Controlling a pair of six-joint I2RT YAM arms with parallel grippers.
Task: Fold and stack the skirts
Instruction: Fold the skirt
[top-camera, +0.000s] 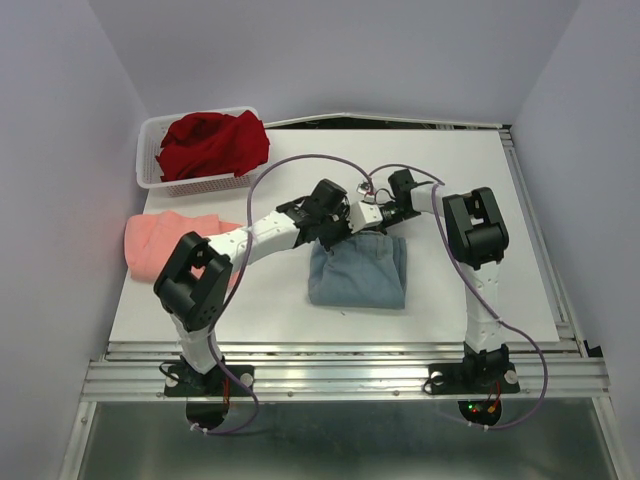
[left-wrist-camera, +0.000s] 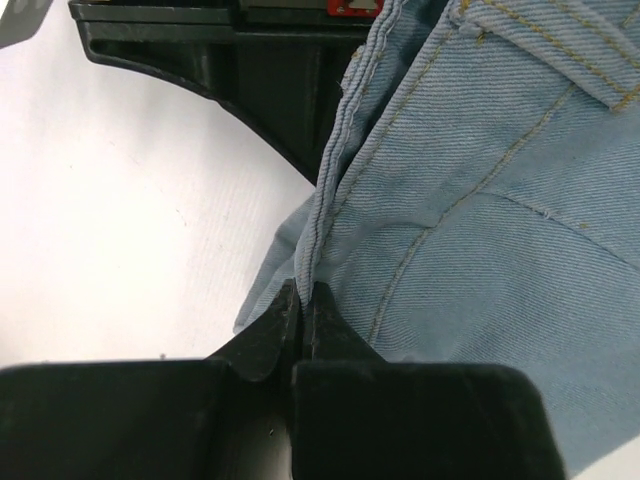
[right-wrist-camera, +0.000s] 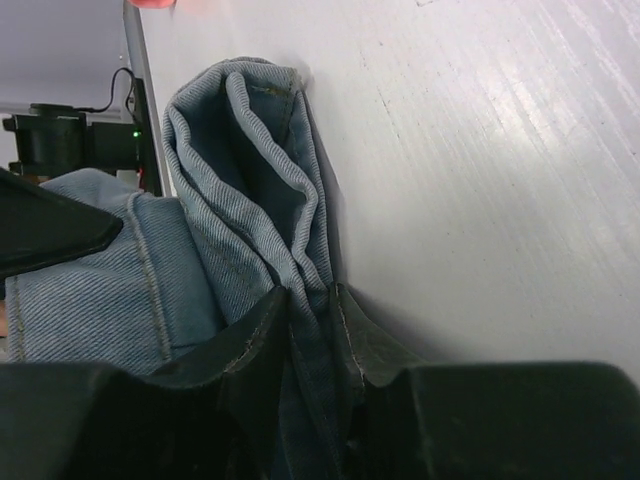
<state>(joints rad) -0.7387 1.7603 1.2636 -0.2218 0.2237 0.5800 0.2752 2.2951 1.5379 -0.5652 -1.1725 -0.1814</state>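
Next, my left gripper will move the still lifted hem outward and down onto the skirt's far edge (left-wrist-camera: 272, 285) and release it there, since the hem is still held above that spot and a little short of it.
The blue-grey skirt (top-camera: 358, 272) lies in the middle of the table, its far edge lifted. My left gripper (top-camera: 330, 232) is shut on its far left edge; the left wrist view shows the denim hem (left-wrist-camera: 330, 200) pinched between the jaws. My right gripper (top-camera: 372, 222) is shut on the far right edge, with several folded layers of the skirt (right-wrist-camera: 250, 190) between its jaws. The two grippers are close together. The salmon-pink skirt (top-camera: 160, 240) lies folded at the table's left edge. The dark red skirt (top-camera: 213, 142) lies bunched in the white mesh basket (top-camera: 148, 160).
The basket stands at the far left corner. The white table (top-camera: 480, 200) ends in a metal rail on the right and at the near edge. Purple cables loop above both arms.
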